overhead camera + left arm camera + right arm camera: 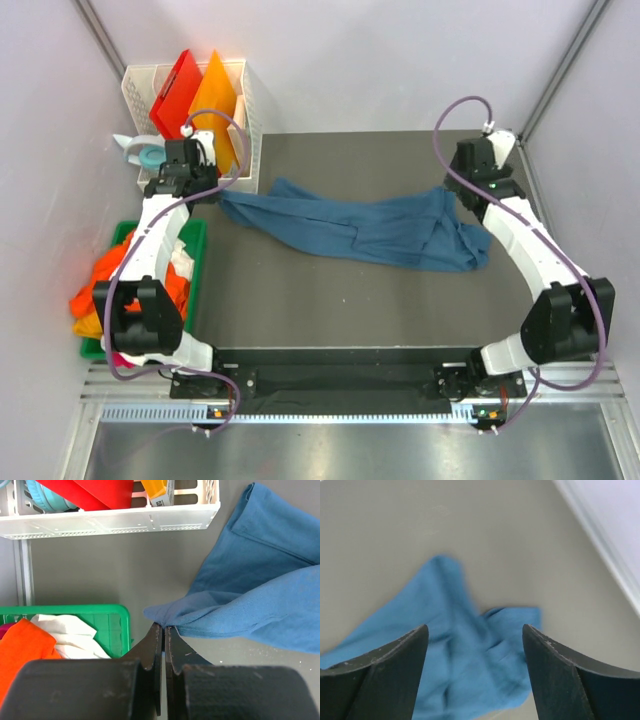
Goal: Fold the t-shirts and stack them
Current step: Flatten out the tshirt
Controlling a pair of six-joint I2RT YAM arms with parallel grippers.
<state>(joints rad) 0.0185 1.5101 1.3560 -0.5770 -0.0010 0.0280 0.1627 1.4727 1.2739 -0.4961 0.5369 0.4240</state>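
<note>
A layer's corner shows at the shirt's near edge [419,264], so I will move my right gripper back, to the left in the top view, and down onto it.
A dark teal-blue t-shirt [350,228] lies stretched and rumpled across the dark table. My left gripper [215,196] is shut on its left corner; in the left wrist view the fingertips [164,626] pinch a fold of the blue fabric [250,590]. Over the shirt's right end my right gripper [456,196] is open. In the right wrist view its jaws [475,627] stand wide apart with the blue cloth [470,670] lying loose beneath them, touching neither finger. More t-shirts, orange [95,285] and white [70,630], are heaped in a green bin [196,240] at the left.
A white basket [250,100] at the back left holds a red board [175,88] and an orange board [215,95]. A tape roll [146,154] sits inside it, beside the red board. White walls close in on both sides.
</note>
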